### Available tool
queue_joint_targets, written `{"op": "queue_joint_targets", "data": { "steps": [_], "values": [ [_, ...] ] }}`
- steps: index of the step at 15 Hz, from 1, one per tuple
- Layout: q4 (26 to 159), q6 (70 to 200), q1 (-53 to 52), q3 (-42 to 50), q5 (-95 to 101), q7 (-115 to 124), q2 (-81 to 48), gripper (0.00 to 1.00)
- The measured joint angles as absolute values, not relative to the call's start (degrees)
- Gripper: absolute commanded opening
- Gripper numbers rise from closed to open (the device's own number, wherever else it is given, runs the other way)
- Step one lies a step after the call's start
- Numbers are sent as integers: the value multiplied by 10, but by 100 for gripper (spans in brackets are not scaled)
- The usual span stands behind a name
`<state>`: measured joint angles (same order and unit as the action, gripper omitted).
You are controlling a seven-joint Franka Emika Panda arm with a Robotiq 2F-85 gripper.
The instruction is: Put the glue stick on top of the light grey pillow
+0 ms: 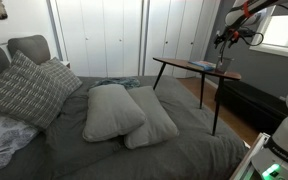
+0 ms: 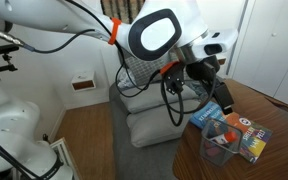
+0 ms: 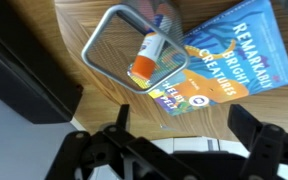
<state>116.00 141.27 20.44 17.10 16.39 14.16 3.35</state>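
The glue stick sits at a slant to my fingers. My gripper will next turn and move over the see-through cup, then go down to the orange cap (image 3: 144,67).
The glue stick (image 3: 146,56), white with an orange cap, stands in a small see-through cup (image 3: 104,45) on the wooden side table (image 3: 84,100). My gripper (image 3: 179,150) is open and empty, hovering above the table and apart from the cup; it shows in both exterior views (image 1: 228,38) (image 2: 206,70). Two light grey pillows (image 1: 112,110) lie side by side in the middle of the bed and also show in an exterior view (image 2: 149,112). The glue stick is too small to make out in the first exterior view, but shows plainly in the second.
A colourful book lies next to the cup on the table (image 1: 194,66). A checked pillow (image 1: 24,88) leans at the head of the dark grey bed (image 1: 184,145). White closet doors (image 1: 104,35) stand behind.
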Motion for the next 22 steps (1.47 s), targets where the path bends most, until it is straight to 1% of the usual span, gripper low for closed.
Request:
{"op": "queue_joint_targets", "data": {
  "steps": [3,7,12,17,19,20,21,22],
  "values": [
    [1146,1357,212,188,155,162,32,100],
    [1137,1288,216,206,70,177,34,100],
    [1134,1271,218,221,16,232,30,100],
    [1125,1262,218,225,1,234,21,100],
    [1121,1247,218,226,-6,196,15,99],
    [1116,1238,218,228,-8,166,12,85],
    [1109,1230,219,231,-12,139,8,75],
    [1101,1224,221,235,-16,116,3,78]
  ]
}}
